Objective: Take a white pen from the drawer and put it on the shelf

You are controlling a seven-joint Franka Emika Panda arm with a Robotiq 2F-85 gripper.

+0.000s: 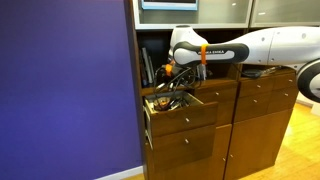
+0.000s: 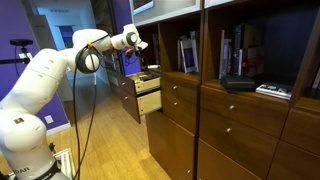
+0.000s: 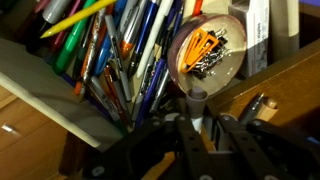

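Note:
The white pen in my gripper should go past the drawer's edge by the clip tub next, onto the shelf (image 1: pixel 150 62) beside the brown-ended pens.
The drawer (image 1: pixel 186 117) is pulled open below the shelf (image 1: pixel 150 62), which holds a few upright books; both also show in an exterior view, the drawer (image 2: pixel 148 102) and the shelf (image 2: pixel 187 52). In the wrist view the drawer (image 3: pixel 50 90) is crammed with several coloured pens (image 3: pixel 120 50). My gripper (image 3: pixel 197 122) hangs over the drawer's contents, its fingers closed on a white pen with a grey cap (image 3: pixel 195 100) that stands up between them. In both exterior views the gripper (image 1: pixel 178 84) (image 2: pixel 146 72) is just above the open drawer.
A round clear tub of orange clips (image 3: pixel 207 50) lies right beside the held pen. Closed plain drawers (image 1: pixel 255 100) fill the cabinet alongside. More compartments with books (image 2: pixel 240 50) run along the cabinet. A blue wall (image 1: pixel 60 90) stands next to the cabinet.

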